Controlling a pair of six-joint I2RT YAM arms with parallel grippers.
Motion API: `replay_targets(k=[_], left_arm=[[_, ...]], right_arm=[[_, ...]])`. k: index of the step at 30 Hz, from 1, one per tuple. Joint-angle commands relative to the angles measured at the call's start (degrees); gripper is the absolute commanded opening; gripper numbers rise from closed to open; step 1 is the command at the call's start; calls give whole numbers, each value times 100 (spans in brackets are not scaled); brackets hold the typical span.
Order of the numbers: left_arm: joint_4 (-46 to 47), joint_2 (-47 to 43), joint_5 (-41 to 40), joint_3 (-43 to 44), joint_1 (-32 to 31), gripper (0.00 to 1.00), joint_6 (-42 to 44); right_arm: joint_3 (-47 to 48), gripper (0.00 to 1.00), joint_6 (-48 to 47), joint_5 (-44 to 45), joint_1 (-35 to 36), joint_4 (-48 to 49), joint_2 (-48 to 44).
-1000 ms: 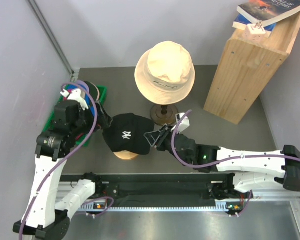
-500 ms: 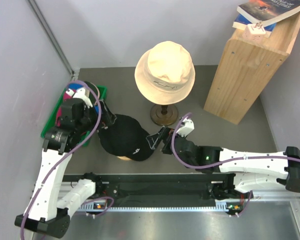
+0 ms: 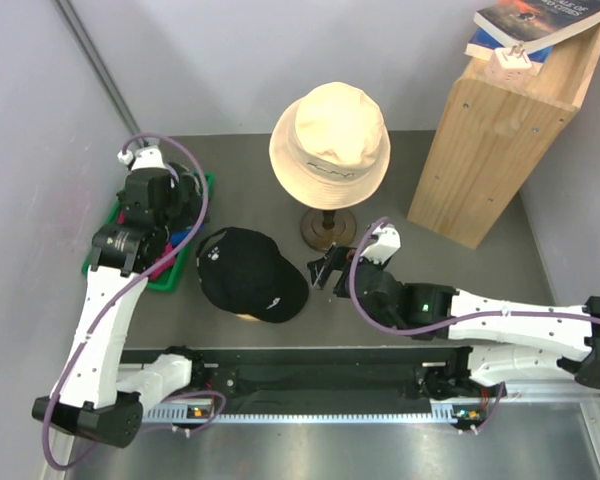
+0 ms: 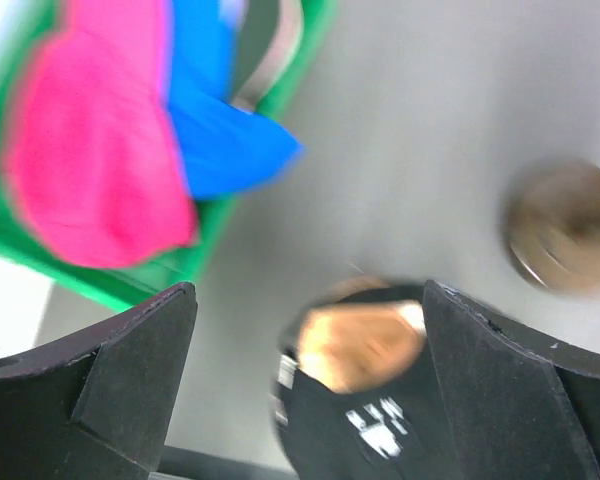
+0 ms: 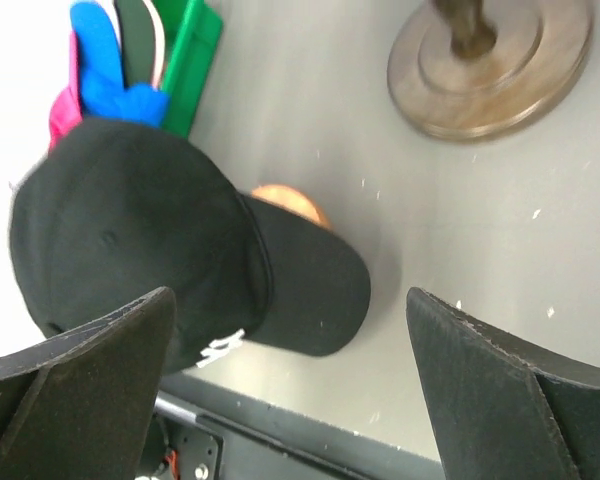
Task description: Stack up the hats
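Note:
My left gripper moves to the left in the overhead view and down to the magenta cap's top, which lies uncovered in the bin (image 3: pixel 168 278), next.
A black cap (image 3: pixel 248 272) with a white logo sits on a low wooden head form (image 3: pixel 242 314), brim toward the right. It also shows in the right wrist view (image 5: pixel 150 235) and, blurred, in the left wrist view (image 4: pixel 380 430). A magenta cap (image 4: pixel 90 150) and a blue cap (image 4: pixel 215 125) lie in the green bin (image 3: pixel 168 278). My left gripper (image 3: pixel 185 222) is open and empty, over the bin's right edge, left of the black cap. My right gripper (image 3: pixel 325 268) is open and empty, just right of the brim. The lavender and light pink caps are partly visible in the bin.
A beige bucket hat (image 3: pixel 328 135) sits on a tall stand with a round wooden base (image 3: pixel 327 228) behind the black cap. A tall wooden box (image 3: pixel 495 135) with books (image 3: pixel 530 22) on top stands at the back right. A black rail (image 3: pixel 320 380) runs along the near edge.
Both grippers have let go of the black cap, which has settled lower on the head form. My left gripper drew back left over the bin; my right gripper drew back right.

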Motion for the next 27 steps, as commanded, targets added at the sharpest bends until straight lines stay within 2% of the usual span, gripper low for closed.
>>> replay_targets(k=[1, 5, 12, 18, 22, 25, 27], left_arm=[[277, 211, -1863, 116, -1, 99, 501], [787, 510, -2052, -368, 87, 99, 616], [1394, 1441, -1550, -694, 1123, 99, -25], [1868, 1917, -1471, -721, 1949, 99, 9], [2194, 2312, -1207, -826, 2267, 98, 98], [2606, 2488, -857, -940, 2390, 93, 334], [2712, 2602, -803, -923, 2407, 81, 431]], right_arm=[[591, 97, -433, 571, -131, -522, -247], [793, 97, -679, 458, -403, -628, -326], [1004, 97, -1601, -711, -1360, -224, -388], [1163, 98, -2015, -1537, -2010, -163, -475], [1294, 98, -2367, -2029, -2450, -162, -572], [1347, 98, -2534, -2371, -2793, -171, -598], [1356, 99, -2604, -2548, -3040, -162, -572]])
